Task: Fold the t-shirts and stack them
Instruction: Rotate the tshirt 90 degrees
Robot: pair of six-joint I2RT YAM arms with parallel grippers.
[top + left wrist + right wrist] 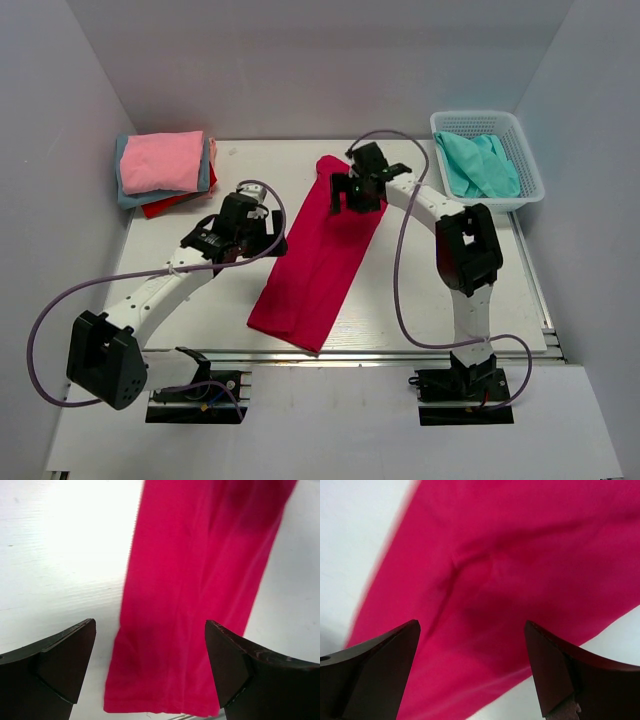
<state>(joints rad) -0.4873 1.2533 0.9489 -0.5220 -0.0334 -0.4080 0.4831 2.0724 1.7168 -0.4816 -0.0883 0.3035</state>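
My left gripper will move back along the folded t-shirt's edge and down to the t-shirt's near corner on the stack's side [252, 322] [109, 706], because that corner lies flat and uncovered.
A crimson-magenta t-shirt [320, 255] lies folded into a long strip running diagonally across the middle of the white table [180, 330]. It runs down the middle of the left wrist view [195, 600], with bare table on both sides, and fills most of the right wrist view [510, 580]. My left gripper [262, 232] hovers open beside the strip's left edge, about halfway along, holding nothing. Over the strip's far end my right gripper [357, 192] stands open, also with nothing between its fingers. At the back left sits a stack of folded t-shirts [165, 172]: light pink on top, grey-blue and red beneath. A teal t-shirt [478, 165] lies crumpled in the basket.
The white mesh basket [532, 170] stands at the back right corner. White walls close in the table on the left, back and right. Purple cables loop from both arms over the table's near part.
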